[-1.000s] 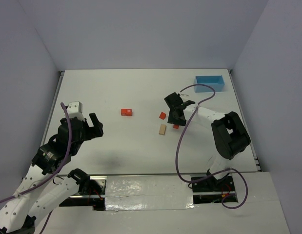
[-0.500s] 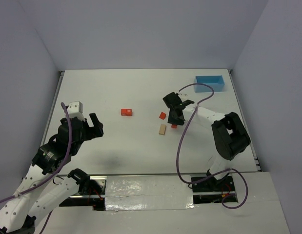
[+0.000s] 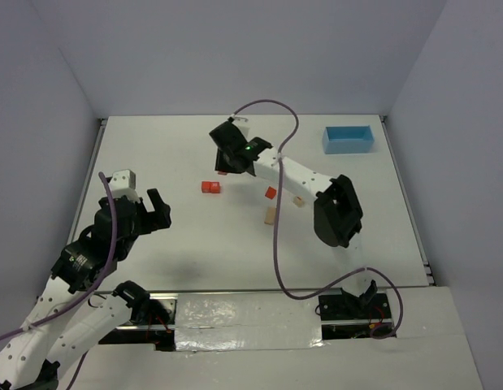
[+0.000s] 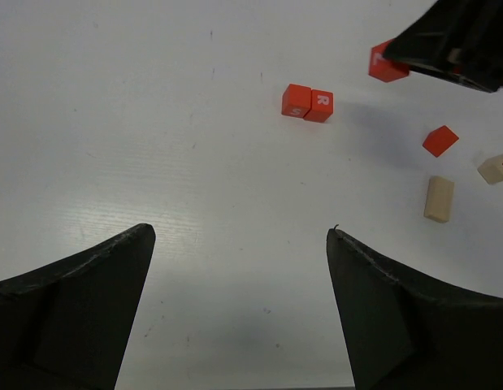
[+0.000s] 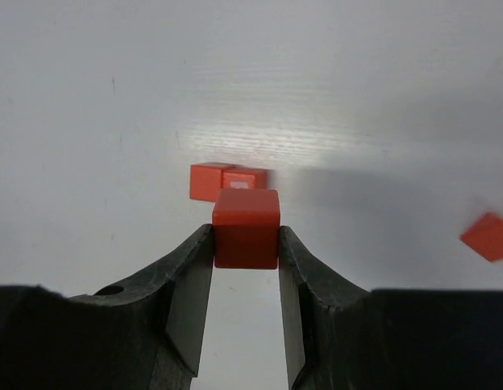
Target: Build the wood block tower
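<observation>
My right gripper shifts left in the top view and down next, releasing over the pair's cube farther from the tray [image 5: 205,181], since that cube's top is bare.
Two red-orange cubes [image 3: 210,187] lie side by side on the white table, flat and not stacked; they also show in the left wrist view [image 4: 308,103] and the right wrist view [image 5: 227,180]. My right gripper [image 3: 225,166] hovers just beyond them, shut on a third red cube [image 5: 246,227], which also shows in the left wrist view [image 4: 387,62]. A loose red cube [image 3: 271,192], a pale tan cube [image 3: 299,200] and a long tan block [image 3: 270,215] lie near the middle. My left gripper [image 3: 158,207] is open and empty, above bare table at the left.
A light blue tray [image 3: 349,139] stands at the far right. The right arm stretches across the table above the loose blocks, with its purple cable looping over it. Grey walls close the table at the back and sides.
My right arm has swung from the middle right to the middle back with the red cube in its jaws. The tan cube now shows where the gripper was. The left arm has not moved.
</observation>
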Tool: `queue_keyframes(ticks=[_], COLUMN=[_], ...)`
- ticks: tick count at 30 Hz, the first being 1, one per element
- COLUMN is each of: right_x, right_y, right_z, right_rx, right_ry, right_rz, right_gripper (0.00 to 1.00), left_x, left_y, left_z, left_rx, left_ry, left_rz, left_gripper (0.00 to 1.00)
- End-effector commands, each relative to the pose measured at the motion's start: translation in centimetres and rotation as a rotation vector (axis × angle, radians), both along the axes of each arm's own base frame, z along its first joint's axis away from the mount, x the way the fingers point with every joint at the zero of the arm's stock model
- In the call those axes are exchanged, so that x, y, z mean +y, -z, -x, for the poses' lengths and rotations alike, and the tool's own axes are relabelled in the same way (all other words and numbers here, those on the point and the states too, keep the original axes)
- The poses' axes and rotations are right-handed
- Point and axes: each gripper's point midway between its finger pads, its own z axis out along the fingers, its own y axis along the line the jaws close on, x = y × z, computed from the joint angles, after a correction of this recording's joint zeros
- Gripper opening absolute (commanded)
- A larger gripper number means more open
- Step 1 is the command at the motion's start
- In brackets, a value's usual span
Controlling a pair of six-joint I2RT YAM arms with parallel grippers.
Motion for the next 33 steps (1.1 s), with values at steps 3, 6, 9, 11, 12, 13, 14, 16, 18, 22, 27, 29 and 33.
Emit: queue_keyframes(ticks=[3,6,9,11,12,13,14,16,18,22,27,29,33], right_x=[3.9,5.0,5.4,5.5,5.5,5.5,5.5,5.8,5.8,5.7,5.7,6.5,7.3], right_y=[1.4,1.1,1.9,1.9,2.5,2.7,2.8,3.0,3.2,3.3,3.8,3.8,4.0], right_z=[-1.1,-1.7,-2.0,-2.2,-2.2,-2.1,-2.1,-1.9,-1.9,-1.7,-1.1,-0.8,-0.6], right_rx=[0.02,0.007,0.02,0.021,0.03,0.035,0.037,0.041,0.042,0.047,0.057,0.054,0.056], right_ry=[0.009,0.012,0.018,0.019,0.021,0.021,0.018,0.009,0.014,0.02,0.016,-0.012,-0.031], right_rz=[0.021,0.001,0.014,0.017,0.026,0.029,0.03,0.029,0.043,0.07,0.083,0.057,0.051], right_gripper=[0.21,0.22,0.22,0.22,0.22,0.23,0.23,0.23,0.23,0.24,0.25,0.25,0.25], left_x=[0.0,0.0,0.0,0.0,0.0,0.0,0.0,0.0,0.0,0.0,0.0,0.0,0.0], left_y=[-0.8,-0.8,-1.0,-1.1,-1.1,-1.2,-1.2,-1.3,-1.4,-1.5,-1.6,-1.7,-1.7], left_z=[-0.4,-0.4,-0.3,-0.3,-0.2,-0.2,-0.2,-0.1,-0.1,0.0,0.0,0.0,0.1], left_rx=[-0.036,-0.039,-0.047,-0.051,-0.055,-0.058,-0.059,-0.061,-0.067,-0.073,-0.077,-0.078,-0.082], left_ry=[-0.002,0.0,0.003,0.007,0.008,0.01,0.011,0.013,0.014,0.015,0.018,0.018,0.018], left_rz=[-0.001,0.0,0.005,0.007,0.009,0.012,0.013,0.014,0.015,0.02,0.022,0.023,0.025], left_gripper=[1.0,1.0,1.0,0.99,1.0,1.0,1.0,1.0,1.0,1.0,0.99,1.0,1.0])
